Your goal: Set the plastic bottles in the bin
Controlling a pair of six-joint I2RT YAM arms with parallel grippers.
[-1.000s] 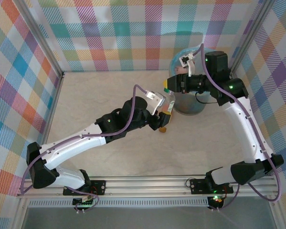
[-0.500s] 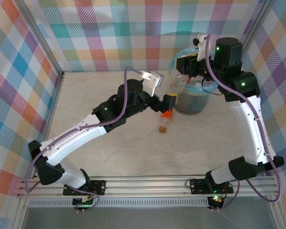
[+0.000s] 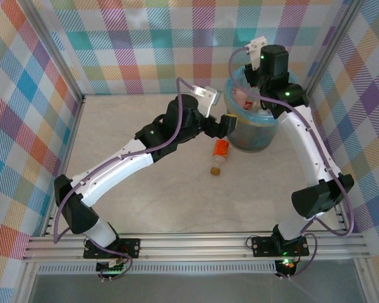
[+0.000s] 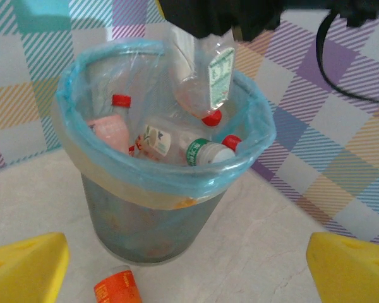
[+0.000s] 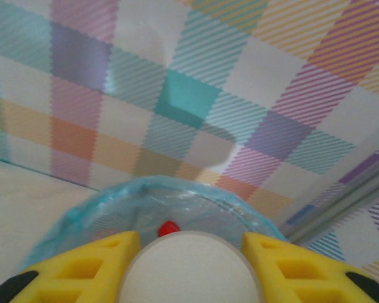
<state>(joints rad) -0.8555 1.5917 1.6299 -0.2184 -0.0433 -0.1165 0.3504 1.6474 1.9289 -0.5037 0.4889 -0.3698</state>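
Observation:
The clear bottle is hanging within the bin's rim. My right gripper should lower the bottle further into the bin's opening (image 3: 258, 105) (image 5: 188, 213) below and let it go.
The bin (image 3: 258, 136), a grey bucket lined with a light blue bag (image 4: 158, 173), stands at the back right and holds several plastic bottles (image 4: 156, 140). My right gripper (image 3: 249, 96) hangs over it, shut on a clear bottle (image 4: 199, 76) that points base (image 4: 211, 118) down; the bottle's pale cap (image 5: 189, 268) fills the gap between the yellow fingers (image 5: 82, 268) of the right gripper (image 5: 189, 252). My left gripper (image 3: 225, 124) is just left of the bin, open with nothing between its fingers (image 4: 25, 268). An orange bottle (image 3: 218, 154) lies on the table by the bin's foot.
Checked walls close in the table on three sides, the back wall (image 3: 177, 44) right behind the bin. The marble tabletop (image 3: 145, 196) stretches bare to the left and front. The left arm (image 3: 126, 158) reaches diagonally across the middle.
My left gripper has opened and no longer holds the clear bottle it had beside the bin; it has moved up a little. The right arm has lifted and tipped its bottle downward over the bin.

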